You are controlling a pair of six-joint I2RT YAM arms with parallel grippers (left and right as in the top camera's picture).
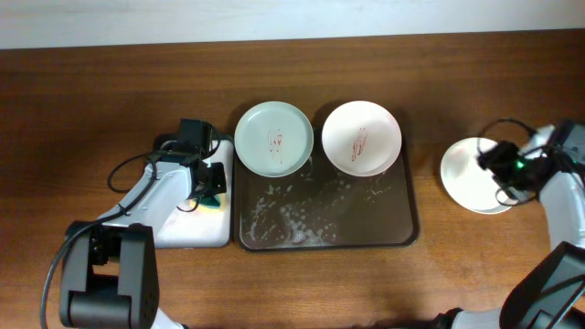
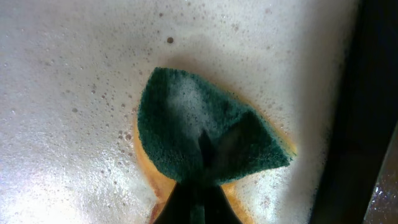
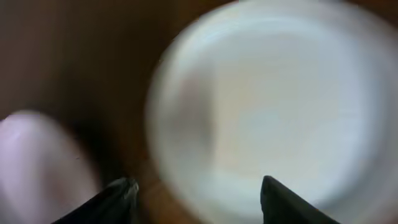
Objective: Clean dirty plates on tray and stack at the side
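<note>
The pale green plate's closest rim (image 1: 310, 144) is to the right gripper's left in the overhead view, so the gripper will next swing past the streaked white plate and down onto that rim.
The dark tray (image 1: 402, 233) holds a pale green plate (image 1: 273, 138) and a white plate (image 1: 361, 137) at its far side, both with red streaks at the centre. A third white plate (image 1: 468, 178) lies on the table to the right, with no streaks showing. My left gripper (image 1: 212, 185) is shut on a green and yellow sponge (image 2: 205, 134) over the foamy small tray (image 1: 187, 233). My right gripper (image 1: 501, 174) is open over the right plate's edge (image 3: 273, 112); that view is blurred.
The small white-inside tray (image 2: 68, 124) holding foam sits left of the dark tray, its black rim (image 2: 360, 112) close to the sponge. Flecks of foam dot the dark tray's near half. Cables (image 1: 128, 169) trail by the left arm.
</note>
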